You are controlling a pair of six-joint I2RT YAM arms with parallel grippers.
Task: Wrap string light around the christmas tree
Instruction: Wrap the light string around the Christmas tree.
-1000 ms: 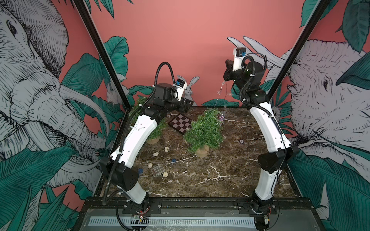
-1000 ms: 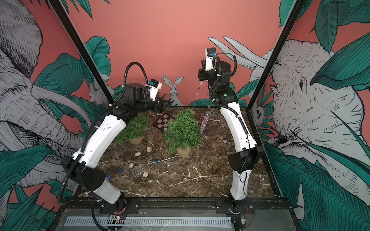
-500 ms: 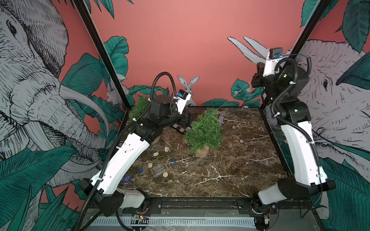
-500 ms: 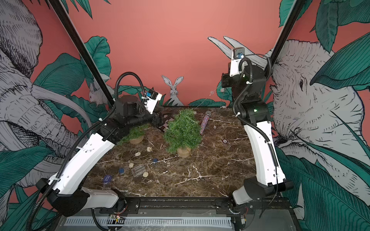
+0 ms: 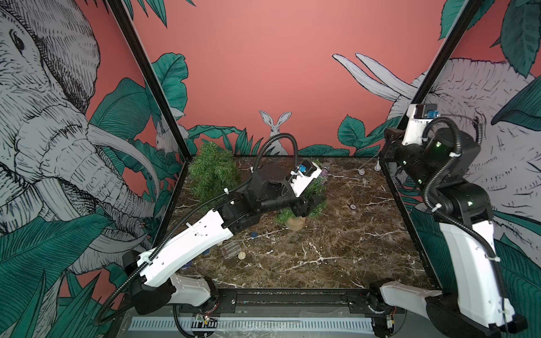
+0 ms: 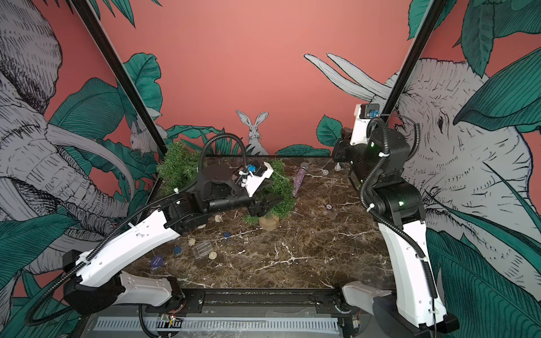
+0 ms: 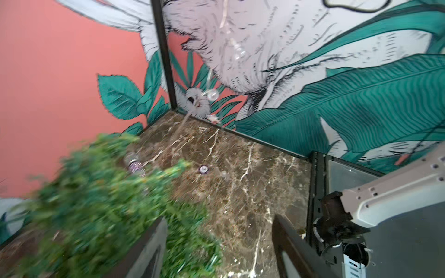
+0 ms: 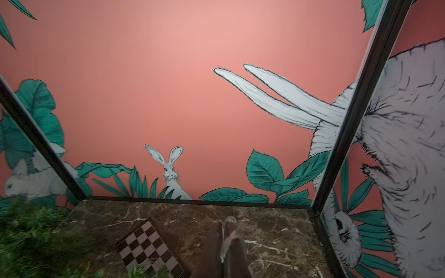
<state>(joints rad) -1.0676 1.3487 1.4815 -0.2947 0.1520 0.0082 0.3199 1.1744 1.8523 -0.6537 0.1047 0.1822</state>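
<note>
My right gripper will come down toward the christmas tree's side by the glitter microphone to let go of the string light, since its bulbs hang clear of the branches.
The christmas tree stands mid-table in a tan pot. My left gripper is open high above the table by the tree. In the left wrist view one finger is in the blurred foliage and bare table lies between the two. My right gripper is raised at the back right corner, shut on the string light. Its clear bulbs hang on a thin wire down to the table.
A second small tree stands at the back left corner. A glitter microphone lies behind the middle tree and a checkerboard beside it. A clear box, little balls and blue caps are scattered front left.
The right arm swung from the back middle to the back right corner, trailing the string. The left arm moved toward the front and right to the middle tree.
</note>
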